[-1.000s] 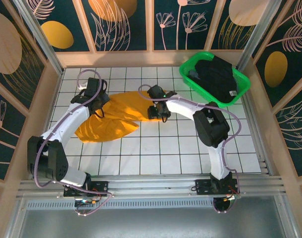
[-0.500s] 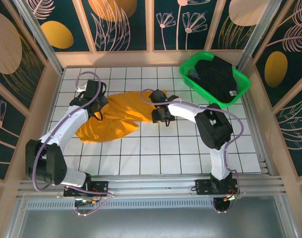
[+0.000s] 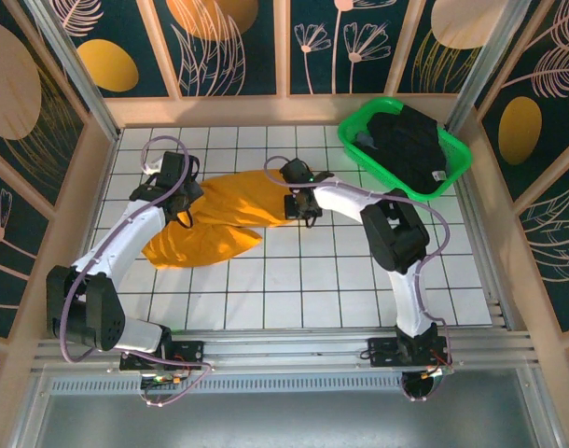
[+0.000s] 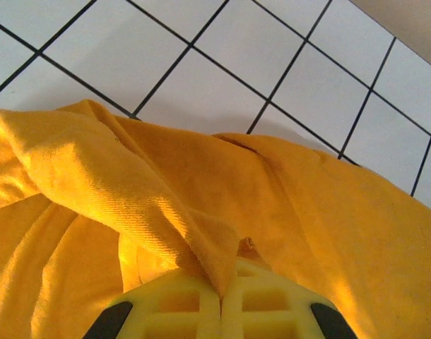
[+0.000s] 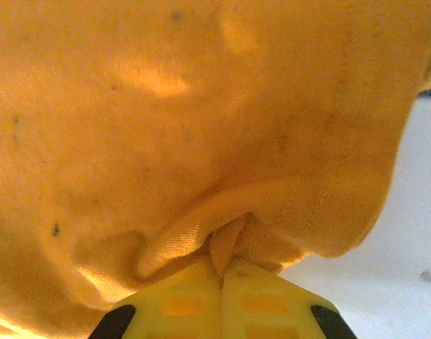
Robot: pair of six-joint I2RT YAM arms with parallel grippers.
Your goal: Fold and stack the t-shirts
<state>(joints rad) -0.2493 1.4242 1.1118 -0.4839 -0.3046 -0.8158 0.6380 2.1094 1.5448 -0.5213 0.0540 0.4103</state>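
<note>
I will next lift the crumpled shirt's edge with my right gripper, take it slightly outward and let go while it is still high above the tiles, so that it drops onto them.
The orange-yellow t-shirt [image 3: 224, 219] lies crumpled on the white tiled table, left of centre. My left gripper [image 3: 186, 203] is shut on a fold at its left edge; in the left wrist view the orange-yellow t-shirt [image 4: 201, 205] is pinched between the closed jaws of the left gripper [image 4: 221, 282]. My right gripper [image 3: 298, 207] is shut on the shirt's right edge, where the orange-yellow t-shirt [image 5: 201, 127] bunches into the right gripper [image 5: 221, 272]. The black t-shirt [image 3: 410, 145] with a small white tag lies in the green basket [image 3: 359, 140].
The green basket stands at the back right, near the wooden frame. White tiles with dark grid lines lie bare in front of the orange shirt and to the right of the arms. Wooden walls [image 3: 79, 187] border the table on both sides.
Both grippers stay shut on the orange shirt. The right gripper swung a little right, then came back left and toward the back, and the shirt's right edge shifted with it.
</note>
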